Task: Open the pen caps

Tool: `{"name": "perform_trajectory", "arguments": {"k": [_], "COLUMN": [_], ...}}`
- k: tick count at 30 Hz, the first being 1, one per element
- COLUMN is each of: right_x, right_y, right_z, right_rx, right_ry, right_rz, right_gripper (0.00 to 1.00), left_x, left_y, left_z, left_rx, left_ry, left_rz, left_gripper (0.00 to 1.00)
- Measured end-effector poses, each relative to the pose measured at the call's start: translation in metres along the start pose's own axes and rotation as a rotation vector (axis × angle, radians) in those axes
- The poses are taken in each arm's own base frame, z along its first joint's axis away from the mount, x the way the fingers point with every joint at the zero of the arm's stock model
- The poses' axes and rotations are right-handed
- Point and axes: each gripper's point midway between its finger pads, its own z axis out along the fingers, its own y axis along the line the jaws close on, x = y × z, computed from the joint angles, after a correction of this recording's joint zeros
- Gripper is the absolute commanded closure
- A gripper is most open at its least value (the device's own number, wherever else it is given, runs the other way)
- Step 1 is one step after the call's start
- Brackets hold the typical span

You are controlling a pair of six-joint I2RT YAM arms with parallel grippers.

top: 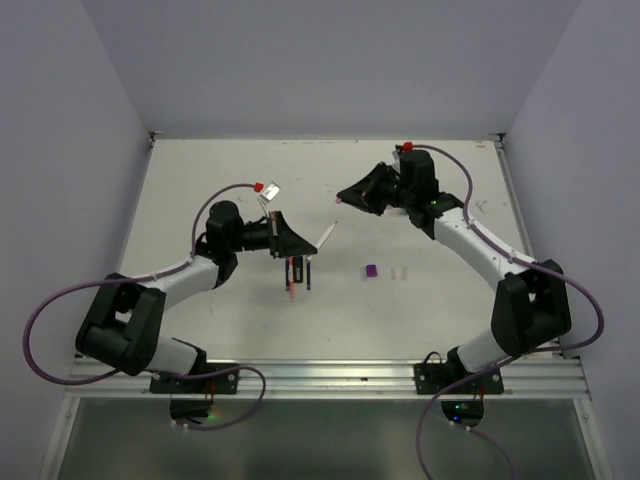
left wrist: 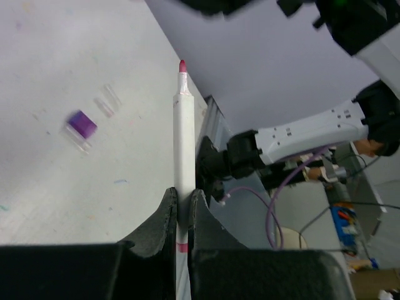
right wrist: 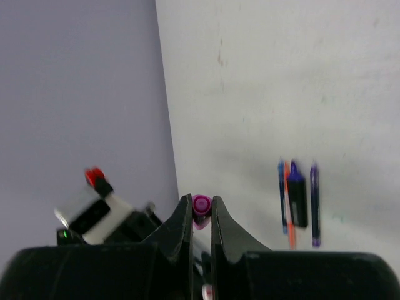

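Note:
My left gripper turns in line and comes down beside the blue pen next to release the white pen (top: 327,236), since the uncapped pens lie in a row.
My left gripper (top: 312,246) (left wrist: 184,203) is shut on a white pen (top: 327,236) (left wrist: 184,137) and holds it above the table with its bare pink tip pointing away. My right gripper (top: 344,196) (right wrist: 200,201) is shut on a small magenta pen cap (right wrist: 201,206), a short way from the white pen's tip. A purple cap (top: 370,271) (left wrist: 81,124) and a clear whitish cap (top: 400,271) (left wrist: 107,100) lie on the table. Several pens (top: 300,272) (right wrist: 298,199), blue, orange, black and purple, lie side by side below the left gripper.
The white table (top: 230,190) is walled at the back and sides. A metal rail (top: 330,375) runs along the near edge by the arm bases. The right arm's body (left wrist: 300,134) shows in the left wrist view.

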Motion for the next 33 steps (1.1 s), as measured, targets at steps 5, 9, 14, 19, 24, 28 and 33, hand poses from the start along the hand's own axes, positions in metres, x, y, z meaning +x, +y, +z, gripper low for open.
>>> {"name": "perform_trajectory", "arguments": {"k": [5, 9, 14, 19, 24, 28, 33], "right_x": [-0.080, -0.086, -0.097, -0.101, -0.068, -0.047, -0.048], "right_y": [-0.008, -0.015, -0.007, -0.049, -0.131, -0.171, -0.196], "right_z": [0.004, 0.010, -0.004, -0.029, -0.058, -0.079, -0.100], "right_rx": [-0.038, 0.007, 0.125, 0.339, 0.613, 0.738, 0.838], "right_ry": [-0.233, -0.246, -0.227, -0.161, -0.002, 0.105, 0.132], "right_rz": [0.068, 0.062, -0.062, -0.157, -0.151, -0.130, -0.131], "right_gripper": [1.00, 1.00, 1.00, 1.00, 1.00, 1.00, 1.00], "left_x": [0.036, 0.045, 0.034, 0.016, 0.013, 0.026, 0.040], "left_y": [-0.012, -0.011, 0.024, 0.069, 0.098, 0.113, 0.138], "left_z": [-0.002, -0.002, -0.003, -0.032, -0.071, -0.093, -0.106], "left_rx": [0.069, 0.067, -0.135, -0.456, -0.714, -0.822, -0.916], "left_ry": [0.142, 0.180, 0.157, 0.064, -0.015, -0.042, -0.042], "left_rz": [-0.044, -0.053, -0.065, -0.019, 0.041, 0.063, 0.038], "left_gripper": [1.00, 1.00, 1.00, 1.00, 1.00, 1.00, 1.00]}}
